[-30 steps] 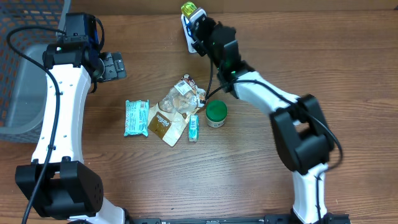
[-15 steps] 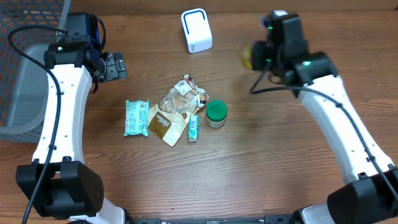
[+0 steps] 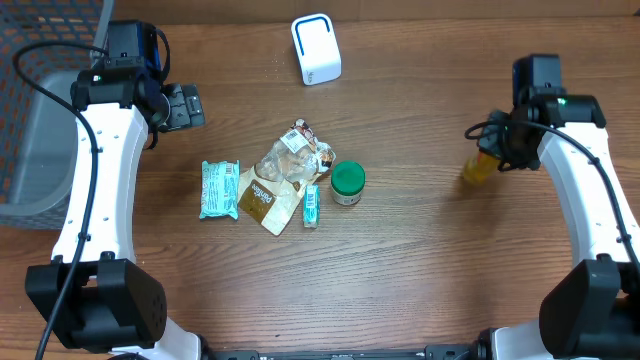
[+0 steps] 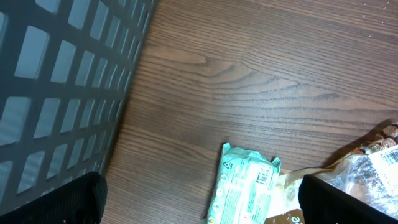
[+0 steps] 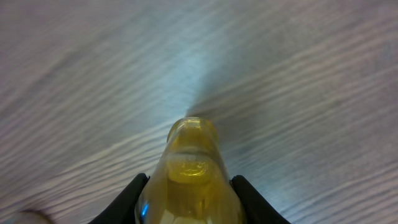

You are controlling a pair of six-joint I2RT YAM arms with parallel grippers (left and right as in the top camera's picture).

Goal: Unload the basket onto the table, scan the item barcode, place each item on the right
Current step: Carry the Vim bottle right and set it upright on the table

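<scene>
Next, my right gripper lowers until the yellow bottle (image 3: 478,167) meets the tabletop and releases it there, since the bare wood lies below the gripper.
A small yellow bottle (image 3: 478,167) hangs over the right side of the table, with my right gripper (image 3: 497,152) shut on it. In the right wrist view the bottle (image 5: 189,168) fills the gap between the two black fingers (image 5: 127,200), its far end pointing at the wood. No barcode shows on it. The white scanner with a blue rim (image 3: 316,48) stands at the back centre, far from the bottle. My left gripper (image 3: 185,105) is open at the back left, above bare wood, with a teal packet (image 4: 245,183) showing between its fingers (image 4: 62,199).
A pile lies mid-table: the teal packet (image 3: 219,189), a brown pouch (image 3: 262,197), a clear snack bag (image 3: 290,160), a small teal bar (image 3: 312,205) and a green-lidded jar (image 3: 348,183). A grey mesh basket (image 3: 40,120) stands at the left edge.
The right arm swung away from the scanner, carrying the yellow bottle across to the right side of the table and lower. The left arm has stayed still.
</scene>
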